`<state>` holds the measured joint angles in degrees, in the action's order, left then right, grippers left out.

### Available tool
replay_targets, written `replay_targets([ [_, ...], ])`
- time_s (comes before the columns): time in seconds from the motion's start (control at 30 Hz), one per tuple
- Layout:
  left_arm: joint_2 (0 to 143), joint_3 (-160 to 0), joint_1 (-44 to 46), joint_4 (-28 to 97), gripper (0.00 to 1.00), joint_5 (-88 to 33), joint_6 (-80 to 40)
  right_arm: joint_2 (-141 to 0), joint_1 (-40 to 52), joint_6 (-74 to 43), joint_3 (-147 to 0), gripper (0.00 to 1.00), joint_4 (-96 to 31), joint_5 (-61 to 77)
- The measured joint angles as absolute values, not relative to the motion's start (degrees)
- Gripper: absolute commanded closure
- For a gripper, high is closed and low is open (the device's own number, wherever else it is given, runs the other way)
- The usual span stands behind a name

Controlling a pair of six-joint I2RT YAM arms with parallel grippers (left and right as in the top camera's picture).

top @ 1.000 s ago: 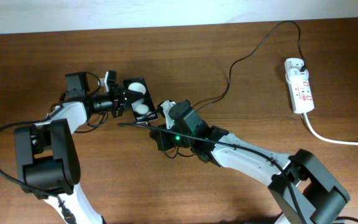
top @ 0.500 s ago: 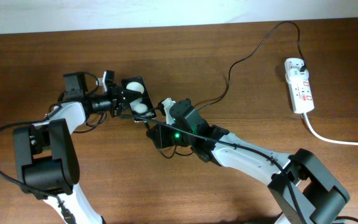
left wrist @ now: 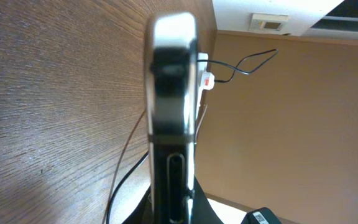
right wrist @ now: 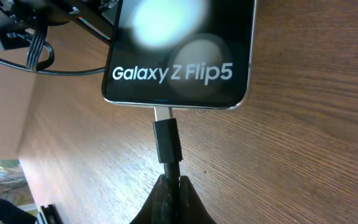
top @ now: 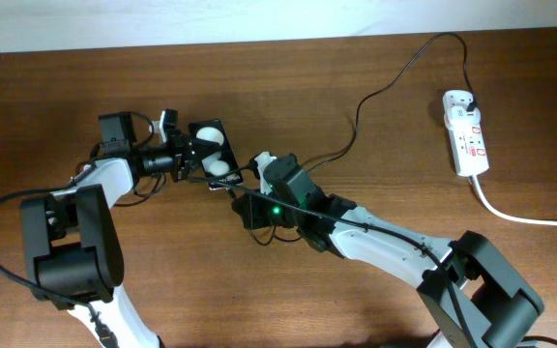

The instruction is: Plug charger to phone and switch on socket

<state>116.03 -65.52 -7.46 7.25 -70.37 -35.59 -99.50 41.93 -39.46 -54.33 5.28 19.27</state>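
The left gripper will come down, set the phone on the tabletop below and release it only after the connector is pushed into the phone's bottom port, since the connector's metal end still shows outside the port.
The black phone (top: 212, 151) lies left of the table's centre, its screen showing two round white reflections; in the right wrist view (right wrist: 180, 56) it reads "Galaxy Z Flip5". My left gripper (top: 193, 155) is shut on the phone, whose edge fills the left wrist view (left wrist: 171, 118). My right gripper (right wrist: 170, 182) is shut on the charger cable just behind its black connector tip (right wrist: 166, 140). The tip's metal end just touches the phone's bottom edge at the port, not inserted. The thin black cable (top: 375, 92) runs to the white socket strip (top: 465, 132) at the right.
The strip's thick white cord (top: 525, 217) trails off the right edge. The right arm (top: 356, 237) crosses the middle of the brown wooden table. The left arm's base (top: 66, 242) stands at the front left.
The right gripper has moved the connector tip a little up and left, up to the phone's bottom edge. The left gripper and phone have shifted only slightly.
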Motion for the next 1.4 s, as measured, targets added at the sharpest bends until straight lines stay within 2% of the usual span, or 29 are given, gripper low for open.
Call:
replay_targets([
  [0.37, 115.92, -65.78, -7.57, 7.05, 1.00, -70.28, -35.66, -99.61, 41.93, -40.34, -54.24, 0.96, 9.45, 20.97],
  [1.1, 115.90, -66.98, -7.94, 6.37, 1.00, -68.79, -36.73, -99.74, 42.48, -40.29, -53.52, 0.96, 13.89, 15.57],
  [1.13, 115.90, -66.98, -7.97, 6.37, 1.00, -68.51, -36.71, -100.12, 42.48, -40.32, -53.52, 0.92, 14.20, 15.51],
  [1.17, 115.90, -66.98, -7.97, 6.37, 1.00, -68.05, -36.67, -100.49, 42.48, -40.29, -53.49, 0.63, 14.31, 15.46],
  [1.2, 115.90, -66.98, -7.97, 6.39, 1.00, -67.83, -36.64, -100.60, 42.48, -40.38, -53.52, 0.50, 14.39, 15.35],
  [1.23, 115.90, -66.85, -7.90, 7.07, 1.00, -68.73, -36.21, -100.60, 42.37, -40.40, -53.60, 0.25, 15.35, 13.28],
  [1.27, 115.87, -66.22, -7.44, 7.49, 1.00, -69.36, -35.57, -100.57, 41.50, -40.36, -54.26, 0.05, 15.29, 11.38],
  [1.3, 115.87, -65.71, -7.11, 7.75, 1.00, -69.73, -35.35, -100.57, 40.77, -40.23, -54.59, 0.01, 13.63, 9.89],
  [1.4, 115.87, -65.63, -6.76, 7.86, 1.00, -70.43, -35.07, -100.16, 39.94, -39.88, -54.87, 0.01, 6.68, 9.28],
])
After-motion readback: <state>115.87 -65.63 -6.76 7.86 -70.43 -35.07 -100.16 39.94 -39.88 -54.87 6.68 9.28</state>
